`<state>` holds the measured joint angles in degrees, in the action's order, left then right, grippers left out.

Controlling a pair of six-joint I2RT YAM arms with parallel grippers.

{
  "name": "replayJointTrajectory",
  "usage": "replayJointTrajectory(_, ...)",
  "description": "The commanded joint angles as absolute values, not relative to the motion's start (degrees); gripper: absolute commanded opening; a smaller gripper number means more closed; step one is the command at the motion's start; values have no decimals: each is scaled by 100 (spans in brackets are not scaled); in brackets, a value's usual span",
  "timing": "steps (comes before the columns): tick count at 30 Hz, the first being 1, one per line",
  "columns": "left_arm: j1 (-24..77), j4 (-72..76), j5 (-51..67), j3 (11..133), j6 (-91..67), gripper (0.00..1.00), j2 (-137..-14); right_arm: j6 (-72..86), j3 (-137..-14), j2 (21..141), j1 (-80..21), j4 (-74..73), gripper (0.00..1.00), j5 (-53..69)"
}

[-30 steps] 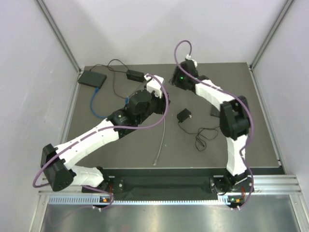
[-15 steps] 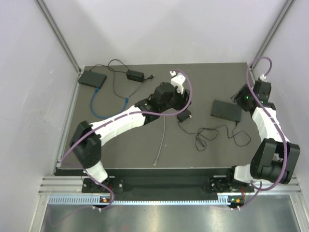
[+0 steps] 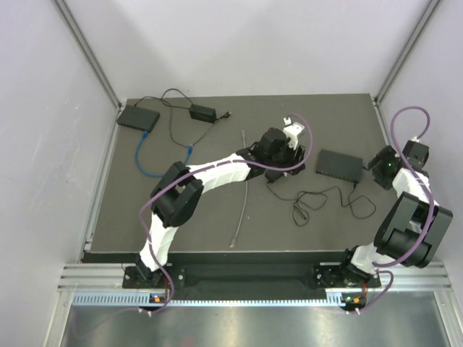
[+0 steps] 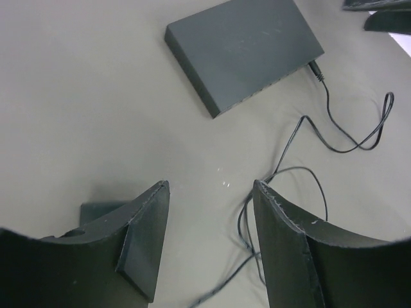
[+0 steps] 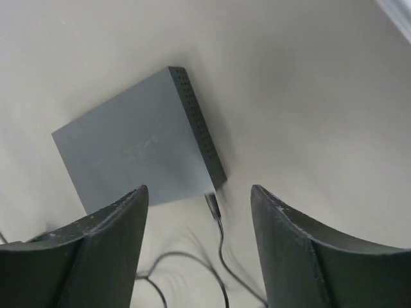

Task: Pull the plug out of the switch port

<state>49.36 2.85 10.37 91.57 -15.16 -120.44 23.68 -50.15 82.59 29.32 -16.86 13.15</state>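
Note:
My right gripper moves down and to the left in the top view onto the small plug next, since the plug still sits in the switch's edge.
A black switch point(image 3: 338, 165) lies flat on the dark table, right of centre. A thin black cable point(image 3: 318, 201) ends in a small plug point(image 3: 357, 183) seated in the switch's near right corner. My right gripper point(image 3: 375, 165) is open and empty just right of the switch. In the right wrist view its fingertips point(image 5: 199, 190) frame the plug point(image 5: 212, 204) below the switch point(image 5: 135, 154), without touching it. My left gripper point(image 3: 288, 157) is open and empty left of the switch. The left wrist view point(image 4: 210, 189) shows the switch point(image 4: 247, 51) ahead and its plug point(image 4: 314, 67).
A black power adapter point(image 3: 275, 173) lies under my left gripper, its cable looping on the mat. A grey network cable point(image 3: 244, 189) runs down the middle. A second black switch point(image 3: 139, 117) with a blue cable point(image 3: 147, 157) and another adapter point(image 3: 202, 113) sit at the back left.
My left arm has swung right from the table's middle to beside the adapter. My right arm has swung from the back centre to the right edge, uncovering the switch.

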Motion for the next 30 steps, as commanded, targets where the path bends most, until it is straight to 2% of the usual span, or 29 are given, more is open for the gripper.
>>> replayJointTrajectory(1, 4913, 782, 1327, 9597, -1538, 60, -12155, 2320, -4931, 8577, 2997, -969, 64, 1800)
replayJointTrajectory(10, 4913, 949, 1494, 9826, -1617, 60, -12410, 2453, -4912, 9333, 2822, -123, 55, 2654)
replayJointTrajectory(17, 4913, 1080, 1284, 9853, -1521, 59, -12568, 2391, -5351, 9624, 2076, -44, 47, 2891)
replayJointTrajectory(22, 4913, 1248, 1134, 9949, -1205, 59, -12805, 2364, -5520, 9493, 1819, -525, 47, 2305)
replayJointTrajectory(24, 4922, 1545, 1317, 9967, -1082, 59, -12937, 2338, -5380, 9194, 1784, -729, 47, 1787)
replayJointTrajectory(30, 4922, 2143, 1450, 10371, -958, 59, -13525, 2557, -4642, 8561, 1416, -546, 42, 1486)
